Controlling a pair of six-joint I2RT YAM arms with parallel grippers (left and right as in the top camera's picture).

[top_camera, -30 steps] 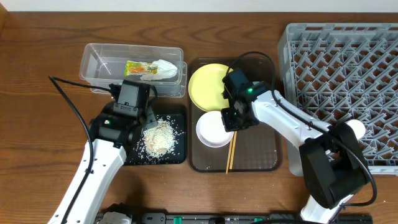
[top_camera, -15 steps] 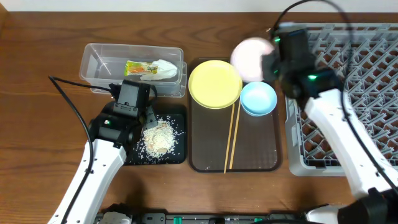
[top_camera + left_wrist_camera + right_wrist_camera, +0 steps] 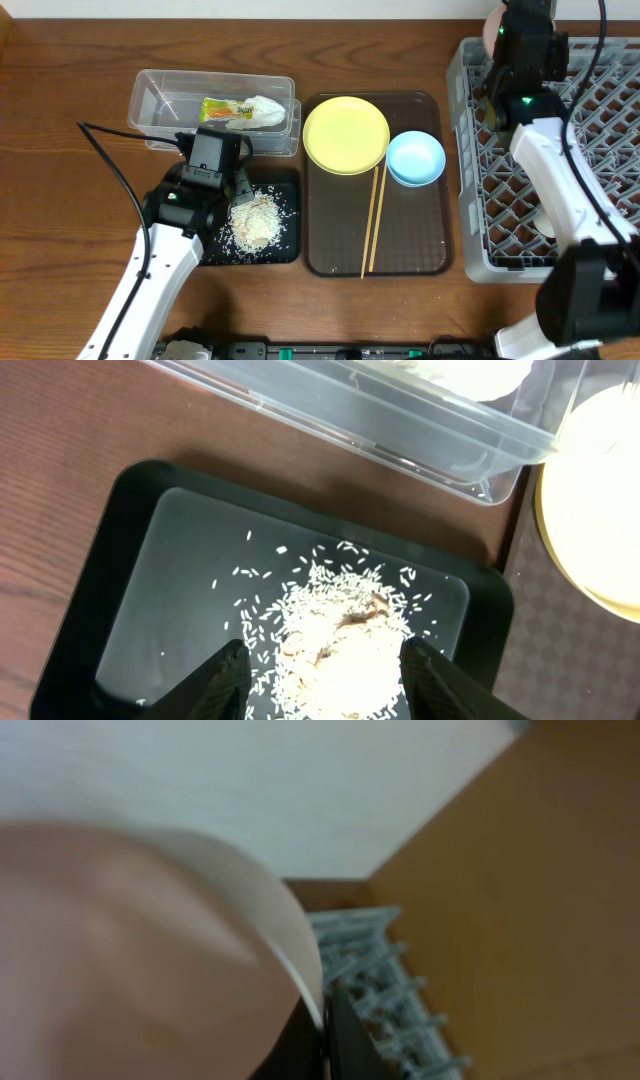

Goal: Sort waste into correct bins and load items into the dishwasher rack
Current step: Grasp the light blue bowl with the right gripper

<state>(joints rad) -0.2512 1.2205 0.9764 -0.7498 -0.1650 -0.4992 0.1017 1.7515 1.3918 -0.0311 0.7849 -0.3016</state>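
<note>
The far corner wires of the grey rack are empty below my right gripper, so it needs to lower until the pink bowl sits among them, and then release the bowl's rim.
Loose white rice scraps lie heaped in the black tray. My left gripper hangs open just above the heap, one finger on each side of it; in the overhead view the left gripper is over the black tray. The snack wrapper lies in the clear tub. My right gripper is shut on the rim of the white bowl with the pinkish inside. It holds the white bowl over the far left corner of the grey rack.
On the brown tray lie the yellow plate, the light blue bowl and the chopsticks. The clear tub borders the black tray's far side. Rack pegs show under the bowl.
The right arm has lifted the white bowl off the brown tray and carried it right, to the rack's far left corner. The blue bowl is uncovered. The left arm has not moved.
</note>
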